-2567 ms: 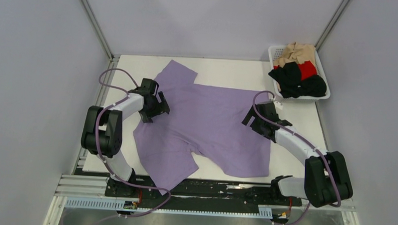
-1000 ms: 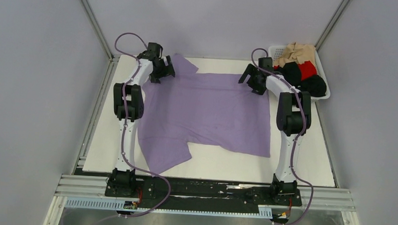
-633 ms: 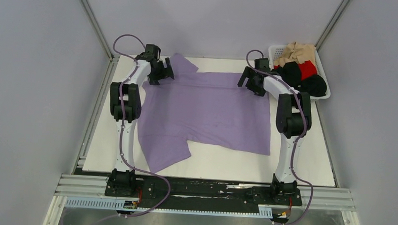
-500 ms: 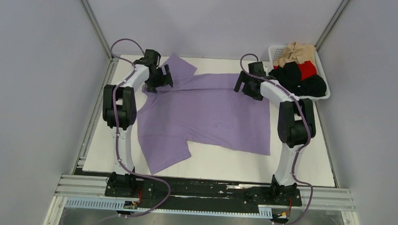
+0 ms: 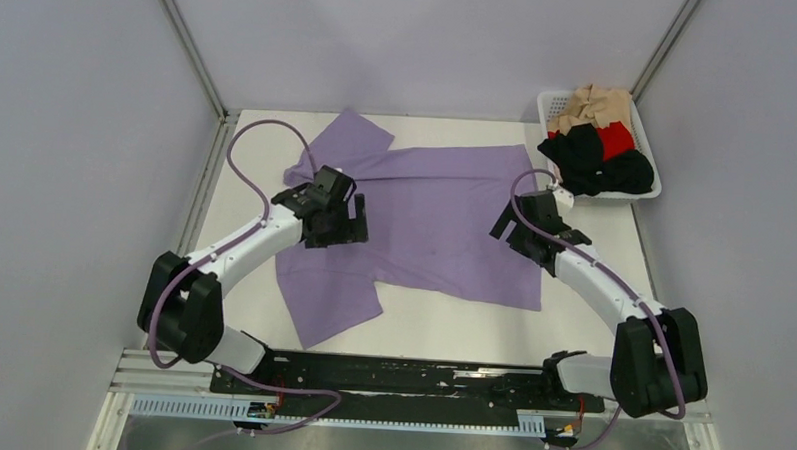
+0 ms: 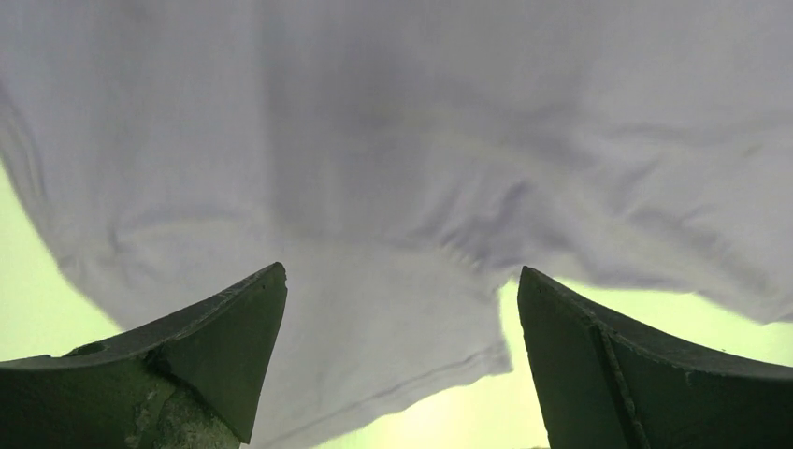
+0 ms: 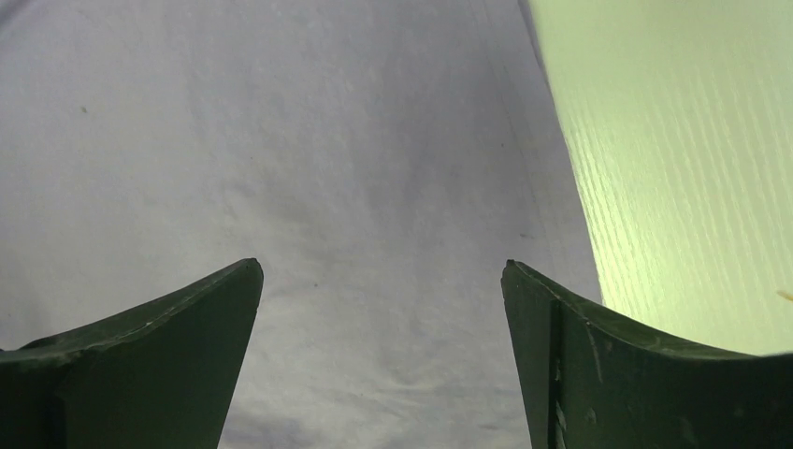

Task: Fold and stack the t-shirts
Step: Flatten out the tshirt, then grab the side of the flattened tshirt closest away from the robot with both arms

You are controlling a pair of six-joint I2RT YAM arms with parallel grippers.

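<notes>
The front sleeve sticks out unfolded from the shirt's body. My left gripper needs to move back and down next, to close on the near corner of the front sleeve (image 5: 306,343).
The lavender t-shirt (image 5: 435,211) lies spread flat on the white table, one sleeve at the back left, the other sleeve at the front left. My left gripper (image 5: 346,226) is open and empty above the shirt's left side; its wrist view shows the sleeve (image 6: 393,337) between its open fingers. My right gripper (image 5: 514,232) is open and empty over the shirt's right edge (image 7: 552,206). Black (image 5: 587,162), red (image 5: 615,139) and tan (image 5: 591,104) t-shirts lie bunched in the basket.
The white mesh basket (image 5: 644,194) stands at the table's back right corner. Grey walls enclose the table on three sides. Bare table (image 5: 591,322) shows right of the shirt and along the front edge (image 5: 450,342).
Both arms have pulled back from the shirt's far corners toward the near side. The shirt stays spread out where they left it. Both grippers are open.
</notes>
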